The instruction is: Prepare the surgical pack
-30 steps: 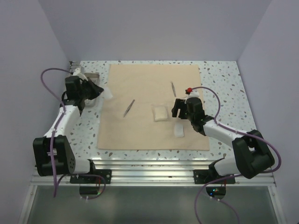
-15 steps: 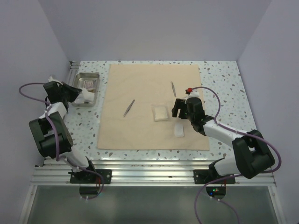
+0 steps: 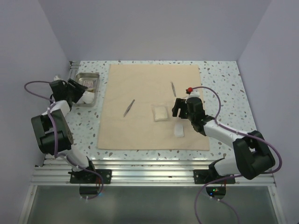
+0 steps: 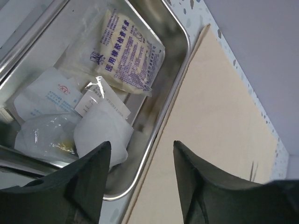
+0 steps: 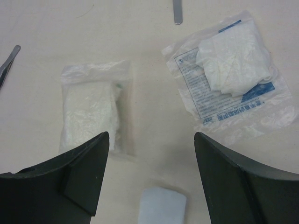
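My left gripper should next rise, cross the cloth and lower to the gauze packet's near, tray-side corner; the packet lies well away from the tray [image 3: 88, 75].
The surgical pack's tan cloth wrap [image 3: 152, 107] lies spread flat in the middle of the table. Its steel tray [image 3: 88, 75] stands off the cloth's left edge and holds several white packets [image 4: 126, 51]. My left gripper [image 3: 79, 93] hovers open over the tray's near corner [image 4: 142, 149], a white packet [image 4: 100, 135] lying free beside its left finger. My right gripper [image 3: 180, 110] is open low over the cloth [image 5: 152, 137], with nothing between its fingers. A gauze packet [image 5: 91, 109] lies to its left, a printed packet [image 5: 229, 74] to its right, and a small white pad [image 5: 163, 207] below.
Two slim steel instruments lie on the cloth, one left of centre [image 3: 129, 108] and one further back [image 3: 173, 88]. Purple walls close in the speckled table [image 3: 224, 79] on three sides. The tray sits close to the left wall.
The left arm drew back to the left over the tray with a white packet. Its jaws have opened, and the packet now lies in the tray. The right arm has not moved.
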Tool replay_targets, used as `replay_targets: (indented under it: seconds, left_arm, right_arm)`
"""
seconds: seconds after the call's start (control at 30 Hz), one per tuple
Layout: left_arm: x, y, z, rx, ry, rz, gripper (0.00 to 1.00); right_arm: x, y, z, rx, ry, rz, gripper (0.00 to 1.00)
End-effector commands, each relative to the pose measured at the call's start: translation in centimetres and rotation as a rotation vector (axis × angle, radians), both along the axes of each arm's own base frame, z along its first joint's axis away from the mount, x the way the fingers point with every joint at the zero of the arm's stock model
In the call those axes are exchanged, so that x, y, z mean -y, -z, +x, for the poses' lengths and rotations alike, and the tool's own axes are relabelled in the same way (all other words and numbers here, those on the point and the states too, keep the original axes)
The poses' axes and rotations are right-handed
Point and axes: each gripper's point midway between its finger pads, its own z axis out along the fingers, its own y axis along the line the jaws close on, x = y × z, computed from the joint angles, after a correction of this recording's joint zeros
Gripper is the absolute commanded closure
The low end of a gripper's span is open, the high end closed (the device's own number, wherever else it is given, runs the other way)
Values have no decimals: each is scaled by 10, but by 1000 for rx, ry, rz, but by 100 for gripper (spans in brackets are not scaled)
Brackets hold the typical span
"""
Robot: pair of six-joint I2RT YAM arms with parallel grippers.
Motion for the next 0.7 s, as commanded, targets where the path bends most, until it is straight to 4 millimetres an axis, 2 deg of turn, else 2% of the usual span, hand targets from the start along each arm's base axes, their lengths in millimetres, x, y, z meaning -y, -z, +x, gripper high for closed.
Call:
replay_targets:
  seconds: [0.0, 0.03, 0.07, 0.1, 0.17, 0.2, 0.23, 0.27, 0.3, 0.37, 0.4, 0.47, 0.5, 0.67]
  left_arm:
    - [15, -63, 5, 90, 2, 193, 37]
    - [18, -62, -1, 57, -9, 239, 36]
    - [28, -75, -4, 77, 3, 266, 34]
    - [55, -77, -6, 79, 61, 279, 34]
    - [90, -86, -12, 108, 151, 298, 34]
    - [127, -84, -16, 114, 243, 293, 34]
    - [147, -84, -20, 123, 300, 293, 34]
    - [169, -75, -29, 96, 361, 290, 34]
    - [203, -70, -38, 92, 448, 286, 34]
    - [233, -58, -53, 70, 536, 287, 34]
    - [264, -54, -66, 80, 618, 293, 34]
    - [287, -41, -80, 53, 684, 308, 33]
    - [308, -34, -93, 41, 738, 314, 33]
    - [351, -1, -110, -8, 833, 306, 31]
  right_arm:
    - [1, -13, 5, 43, 12, 0, 23]
    - [0, -12, 4, 41, 8, 2, 23]
    - [-1, -13, 5, 42, 7, 3, 23]
    - [-2, -12, 5, 36, 3, 5, 23]
    - [-2, -11, 5, 31, 0, 5, 23]
    - [-2, -11, 5, 29, 2, 7, 23]
    - [-2, -12, 5, 32, 1, 7, 23]
    - [-2, -12, 4, 32, 3, 7, 23]
    - [0, -12, 3, 36, 9, 7, 23]
    - [2, -12, 2, 36, 21, 6, 23]
    - [4, -10, 2, 28, 28, 3, 25]
    - [5, -4, 2, 3, 40, -9, 25]
    - [5, -4, 2, -1, 41, -9, 25]
    - [1, -5, 2, 3, 23, 10, 29]
